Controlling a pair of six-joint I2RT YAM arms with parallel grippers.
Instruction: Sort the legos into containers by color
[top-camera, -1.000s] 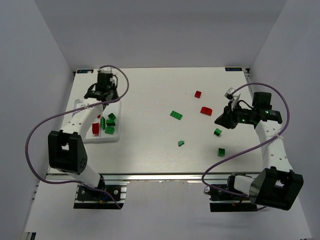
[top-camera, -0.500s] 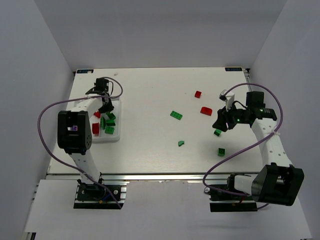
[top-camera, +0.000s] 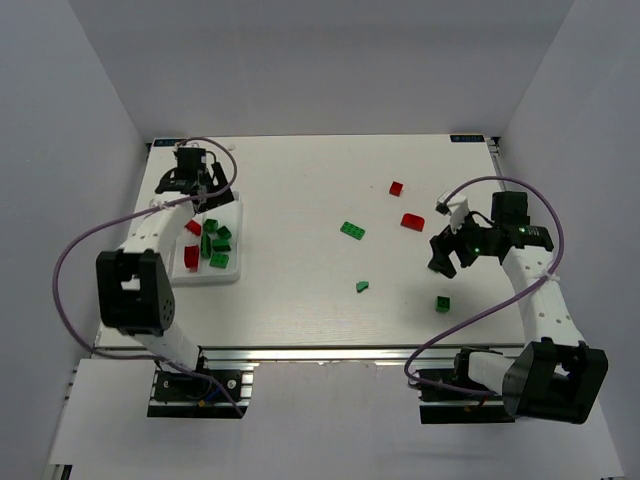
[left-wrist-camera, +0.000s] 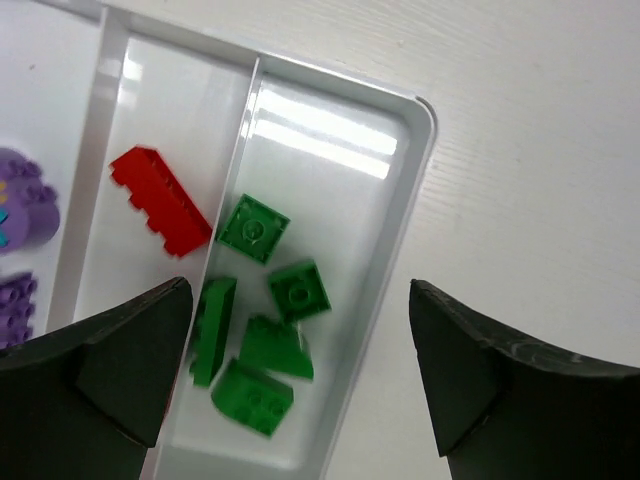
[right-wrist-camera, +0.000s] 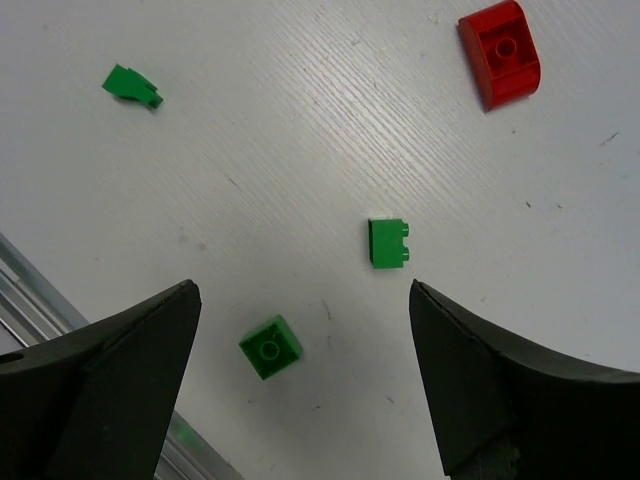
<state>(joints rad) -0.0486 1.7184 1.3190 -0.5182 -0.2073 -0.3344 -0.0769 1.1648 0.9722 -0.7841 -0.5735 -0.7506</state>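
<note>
The right gripper I move will next go down and toward the right in the wrist view, with its open fingers on both sides of the studded green lego (top-camera: 434, 268), since bare table surrounds it.
The white tray (left-wrist-camera: 340, 80) (top-camera: 226, 275) holds several green legos (left-wrist-camera: 254, 228) in its end compartment. A red lego (left-wrist-camera: 160, 200) lies in the one beside it, and purple ones (left-wrist-camera: 20, 195) further over. My left gripper (left-wrist-camera: 300, 290) (top-camera: 200, 188) hangs open and empty above the green compartment. My right gripper (right-wrist-camera: 300, 290) (top-camera: 447, 262) is open over the table. Below it lie a green lego (right-wrist-camera: 270, 347) and a second green lego (right-wrist-camera: 388, 243). Loose red legos (top-camera: 412, 221) (right-wrist-camera: 500, 39) and green legos (top-camera: 351, 230) lie further off.
A small green piece (top-camera: 362, 286) (right-wrist-camera: 132, 85) lies mid-table. Another red brick (top-camera: 396, 188) sits toward the back. The table's metal front rail (right-wrist-camera: 30, 290) runs close to my right gripper. Purple cables loop beside both arms.
Both grippers went from shut to open. One more green lego now lies in the tray, and the left gripper has drawn back toward the far end. The right gripper has moved nearer, over the green legos.
</note>
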